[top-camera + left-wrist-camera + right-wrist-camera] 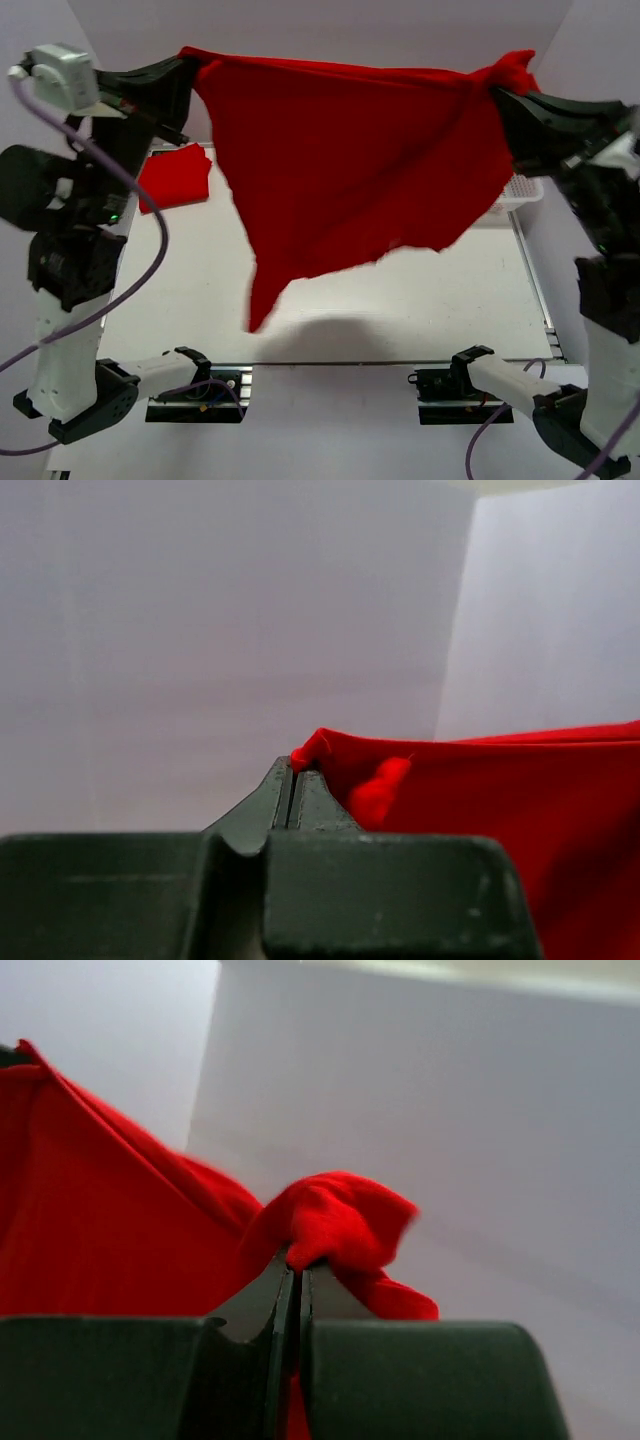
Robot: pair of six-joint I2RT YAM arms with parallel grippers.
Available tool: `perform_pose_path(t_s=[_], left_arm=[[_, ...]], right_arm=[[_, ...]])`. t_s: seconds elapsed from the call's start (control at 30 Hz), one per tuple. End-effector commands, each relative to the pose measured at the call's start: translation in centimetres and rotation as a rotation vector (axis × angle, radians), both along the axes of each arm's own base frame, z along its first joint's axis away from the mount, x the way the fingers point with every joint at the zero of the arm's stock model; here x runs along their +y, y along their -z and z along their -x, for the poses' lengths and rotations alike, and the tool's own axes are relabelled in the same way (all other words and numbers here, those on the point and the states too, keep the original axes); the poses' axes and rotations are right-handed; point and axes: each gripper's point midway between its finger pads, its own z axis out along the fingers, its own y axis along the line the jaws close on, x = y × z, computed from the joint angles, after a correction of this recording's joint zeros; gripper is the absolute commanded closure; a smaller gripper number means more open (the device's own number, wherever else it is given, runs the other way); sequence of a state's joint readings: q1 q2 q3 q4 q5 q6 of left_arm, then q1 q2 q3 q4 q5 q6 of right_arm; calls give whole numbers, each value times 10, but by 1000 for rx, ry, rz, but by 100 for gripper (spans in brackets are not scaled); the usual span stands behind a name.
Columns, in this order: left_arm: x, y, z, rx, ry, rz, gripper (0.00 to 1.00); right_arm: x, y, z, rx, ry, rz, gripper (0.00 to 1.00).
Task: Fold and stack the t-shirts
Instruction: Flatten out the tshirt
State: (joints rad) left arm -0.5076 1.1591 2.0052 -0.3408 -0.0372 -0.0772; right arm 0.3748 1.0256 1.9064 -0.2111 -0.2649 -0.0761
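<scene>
The red shirt hangs in the air above clear table, so my right gripper will next move down to the far part of the table beside the white basket and open.
A bright red t-shirt (350, 160) hangs stretched in the air between both grippers, high above the table, its lower part drooping to a point at the left. My left gripper (190, 62) is shut on the shirt's left top corner; the left wrist view shows the pinched cloth (450, 790) at the closed gripper (292, 770). My right gripper (500, 92) is shut on the bunched right top corner, seen in the right wrist view (340, 1225) at the closed gripper (297, 1265). A folded red t-shirt (175, 175) lies on the table at the far left.
A white lattice basket (520, 192) stands at the far right, partly hidden by the hanging shirt and the right arm. The white table (400, 300) has a metal-framed edge along the front and right sides.
</scene>
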Motion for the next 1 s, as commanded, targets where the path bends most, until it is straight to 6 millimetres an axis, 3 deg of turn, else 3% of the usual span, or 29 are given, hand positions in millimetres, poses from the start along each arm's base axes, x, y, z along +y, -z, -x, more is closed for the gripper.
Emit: perform_pose_path(t_s=[0.0, 0.13, 0.17, 0.23, 0.27, 0.3, 0.33, 0.4, 0.47, 0.5, 0.53, 0.6, 0.63, 0.7, 0.73, 0.77, 0.8, 0.87, 0.9, 0.93, 0.97], left_arm=[[68, -46, 51, -144, -212, 49, 100], [79, -60, 86, -216, -189, 59, 100], [80, -62, 93, -232, -185, 52, 100], [86, -64, 105, -251, -186, 63, 100], [81, -61, 99, -244, -177, 51, 100], [79, -58, 95, -234, -177, 45, 100], [76, -54, 90, -222, -176, 37, 100], [70, -39, 69, -167, -183, 33, 100], [59, -12, 27, -59, -219, 31, 100], [60, 11, -1, 23, -278, 43, 100], [56, 29, -18, 80, -297, 45, 100], [61, 66, -56, 193, -404, 92, 100], [56, 105, -83, 281, -436, 82, 100], [60, 153, -111, 407, -541, 105, 100], [49, 198, -139, 507, -572, 54, 100], [46, 224, -151, 569, -599, 79, 100], [48, 250, -164, 625, -640, 71, 100], [43, 333, -198, 805, -694, 42, 100], [36, 362, -210, 876, -666, 19, 100], [40, 393, -214, 970, -702, 4, 91], [50, 418, -223, 1036, -746, 24, 56]], right_arm=[[-50, -58, 75, -254, 137, -88, 100], [-51, -61, 107, -299, 85, -83, 100], [-47, -55, 101, -277, 74, -79, 100], [-49, -53, 110, -283, 61, -90, 100], [-49, -54, 111, -288, 55, -100, 100], [-48, -43, 96, -243, 67, -108, 100], [-49, -40, 94, -234, 72, -112, 100], [-50, -25, 64, -154, 116, -135, 100], [-56, -10, 26, -68, 198, -170, 100], [-59, 2, 6, -15, 243, -185, 100], [-66, 22, -26, 65, 327, -210, 100], [-66, 48, -67, 160, 396, -223, 100], [-65, 89, -106, 261, 463, -209, 100], [-65, 138, -153, 374, 552, -212, 100], [-64, 178, -181, 460, 607, -176, 100], [-63, 209, -205, 536, 652, -166, 100], [-62, 229, -220, 570, 670, -174, 100], [-52, 296, -269, 702, 691, -102, 100], [-49, 312, -279, 740, 690, -95, 100], [-43, 349, -299, 812, 697, -42, 100], [-45, 368, -321, 857, 713, -21, 100]])
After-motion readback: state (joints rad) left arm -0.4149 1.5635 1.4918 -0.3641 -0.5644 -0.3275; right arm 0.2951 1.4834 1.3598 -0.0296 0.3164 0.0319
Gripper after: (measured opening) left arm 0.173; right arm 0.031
